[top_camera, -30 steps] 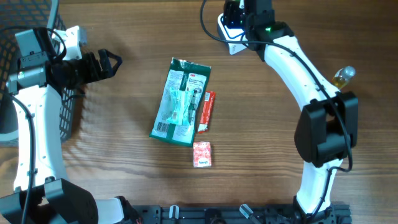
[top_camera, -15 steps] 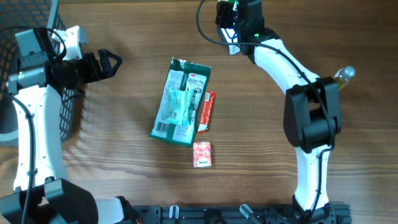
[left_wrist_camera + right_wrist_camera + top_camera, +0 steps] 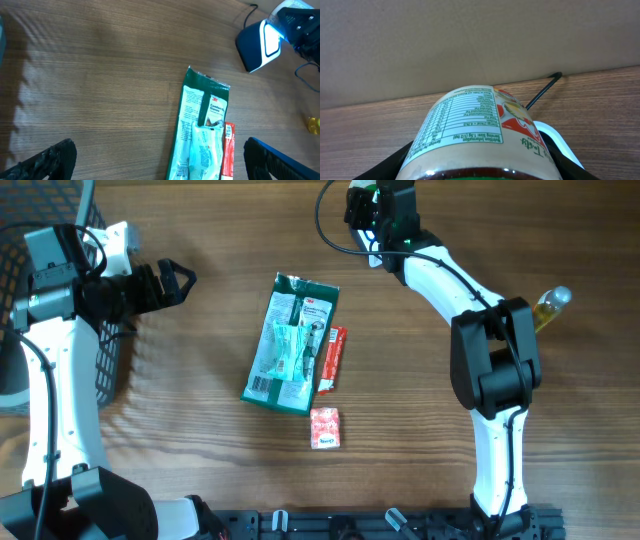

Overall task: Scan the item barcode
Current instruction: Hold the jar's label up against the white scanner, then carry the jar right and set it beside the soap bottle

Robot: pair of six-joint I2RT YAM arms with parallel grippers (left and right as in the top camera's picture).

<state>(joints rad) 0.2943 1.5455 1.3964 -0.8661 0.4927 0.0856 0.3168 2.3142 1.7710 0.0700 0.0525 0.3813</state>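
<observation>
I need to lift my right gripper back from the scanner next and tilt it downward. Then I should lower the container between the red stick packet and the bottle, where bare wood (image 3: 418,340) is open.
My right gripper (image 3: 481,167) is shut on a round container (image 3: 475,130) with a cream label that carries a nutrition table and red print. The black fingers (image 3: 402,159) press on both its sides. Under it shows the white edge of the barcode scanner (image 3: 559,142). In the overhead view the right gripper (image 3: 383,208) hangs at the table's far edge, right over the scanner (image 3: 372,248), and the container is mostly hidden there. The left wrist view shows the scanner (image 3: 259,43) as a blue and white box with a lit face. My left gripper (image 3: 178,280) stands wide open and empty at the left.
A green package (image 3: 290,343), a red stick packet (image 3: 331,359) and a small red packet (image 3: 325,428) lie mid-table. A bottle of yellow liquid (image 3: 552,304) lies at the right. A black mesh basket (image 3: 108,345) stands at the left edge. The scanner's cable (image 3: 542,91) runs over the wood.
The right arm has swung its elbow to the left, and its gripper has shifted slightly left above the scanner with the container in it. The left arm has not moved.
</observation>
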